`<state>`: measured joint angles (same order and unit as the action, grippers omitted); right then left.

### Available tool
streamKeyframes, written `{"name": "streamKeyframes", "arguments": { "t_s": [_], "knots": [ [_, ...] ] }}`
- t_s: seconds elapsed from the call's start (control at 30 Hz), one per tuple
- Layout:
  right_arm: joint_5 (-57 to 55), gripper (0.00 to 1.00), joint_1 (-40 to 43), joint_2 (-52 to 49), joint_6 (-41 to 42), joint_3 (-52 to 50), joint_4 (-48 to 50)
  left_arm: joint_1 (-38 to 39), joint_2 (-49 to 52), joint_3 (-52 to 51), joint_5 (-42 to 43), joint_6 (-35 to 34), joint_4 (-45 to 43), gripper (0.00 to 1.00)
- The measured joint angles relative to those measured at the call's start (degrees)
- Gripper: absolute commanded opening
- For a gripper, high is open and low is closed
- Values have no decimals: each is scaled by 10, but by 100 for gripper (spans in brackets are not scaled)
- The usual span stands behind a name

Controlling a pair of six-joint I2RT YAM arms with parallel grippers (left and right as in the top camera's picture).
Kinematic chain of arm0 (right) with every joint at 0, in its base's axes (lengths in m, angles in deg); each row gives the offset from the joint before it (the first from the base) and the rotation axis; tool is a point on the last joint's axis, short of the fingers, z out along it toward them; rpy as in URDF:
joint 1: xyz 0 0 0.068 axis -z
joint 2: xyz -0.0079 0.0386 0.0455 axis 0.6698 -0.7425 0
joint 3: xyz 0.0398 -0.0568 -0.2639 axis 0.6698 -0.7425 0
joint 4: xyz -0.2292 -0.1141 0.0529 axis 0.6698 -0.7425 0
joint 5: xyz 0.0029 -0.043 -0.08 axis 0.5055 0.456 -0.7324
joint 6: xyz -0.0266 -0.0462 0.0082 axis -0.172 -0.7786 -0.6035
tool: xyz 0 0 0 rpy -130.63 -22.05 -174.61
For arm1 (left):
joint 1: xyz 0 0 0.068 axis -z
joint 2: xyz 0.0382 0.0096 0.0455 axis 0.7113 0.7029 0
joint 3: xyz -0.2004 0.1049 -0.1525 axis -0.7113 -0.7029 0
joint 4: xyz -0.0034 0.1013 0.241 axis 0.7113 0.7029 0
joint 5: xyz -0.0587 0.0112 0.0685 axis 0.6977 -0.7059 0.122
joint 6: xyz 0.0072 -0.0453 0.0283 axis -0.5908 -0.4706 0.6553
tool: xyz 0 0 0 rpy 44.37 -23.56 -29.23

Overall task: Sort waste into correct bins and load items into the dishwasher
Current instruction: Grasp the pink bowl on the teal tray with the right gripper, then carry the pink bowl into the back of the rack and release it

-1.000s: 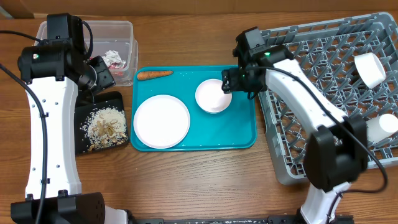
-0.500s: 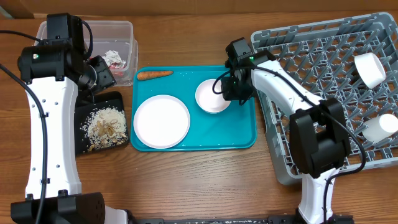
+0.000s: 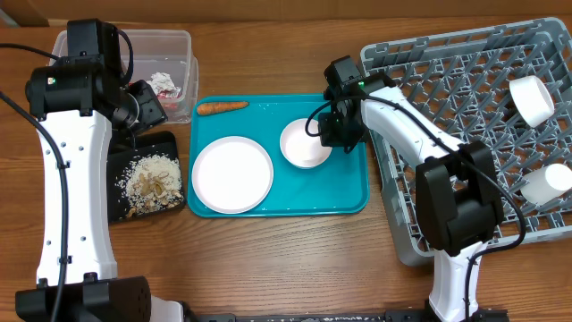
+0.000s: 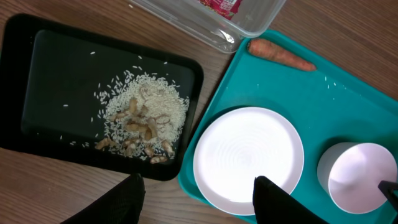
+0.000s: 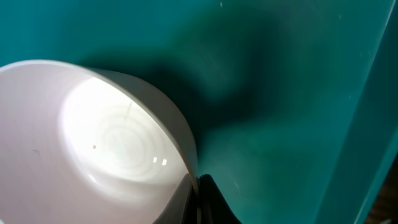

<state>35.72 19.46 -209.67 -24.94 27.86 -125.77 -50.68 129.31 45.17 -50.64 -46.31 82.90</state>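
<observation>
Next I will lift my right gripper and carry the bowl outward to the rack's empty far slots, which lie to its right in the overhead view, then release it.
On the teal tray point(image 3: 349, 192) a small white bowl point(image 3: 305, 143) point(image 5: 93, 143) has its right rim pinched by my right gripper point(image 3: 332, 132) point(image 5: 196, 193), which is shut on it. A pale plate point(image 3: 232, 173) point(image 4: 247, 155) lies at the tray's left, and an orange carrot point(image 3: 222, 107) point(image 4: 281, 55) at its back edge. My left gripper point(image 3: 147, 103) point(image 4: 198, 199) hangs open and empty over the black tray point(image 3: 121, 192) point(image 4: 37, 68) of rice and food scraps point(image 4: 144, 118). The clear tub point(image 3: 174, 45) holds red-and-white wrappers point(image 3: 165, 85). The grey rack point(image 3: 465, 98) holds a white bowl point(image 3: 529, 98) and a cup point(image 3: 547, 186).
The rack fills the table's right side and the right arm reaches from it over the tray's right edge. The left arm stands along the left side, beside the tub and the black tray. Bare wood lies in front of the teal tray.
My right gripper moved down to the bowl and shut on its rim. The bowl shifted slightly. The left arm stayed where it was.
</observation>
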Motion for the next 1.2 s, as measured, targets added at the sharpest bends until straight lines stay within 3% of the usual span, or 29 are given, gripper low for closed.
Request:
{"name": "streamKeyframes", "arguments": {
  "t_s": [0.17, 0.33, 0.6, 0.83, 1.2],
  "knots": [
    [-21, 4, 0, 5, 0, 21, -52, 0, 0, 0, 0, 0, 0, 62],
    [-115, 4, 0, 75, 0, 55, -64, 0, 0, 0, 0, 0, 0, 63],
    [-474, 4, 31, 241, 4, 96, -7, 0, 0, 0, 0, 0, 0, 63],
    [-732, 4, 127, 191, 69, 87, 11, 0, 0, 0, 0, 0, 0, 64],
    [-835, 4, 243, 49, 90, 85, 45, 0, 0, 0, 0, 0, -1, 64]
  ]
}}
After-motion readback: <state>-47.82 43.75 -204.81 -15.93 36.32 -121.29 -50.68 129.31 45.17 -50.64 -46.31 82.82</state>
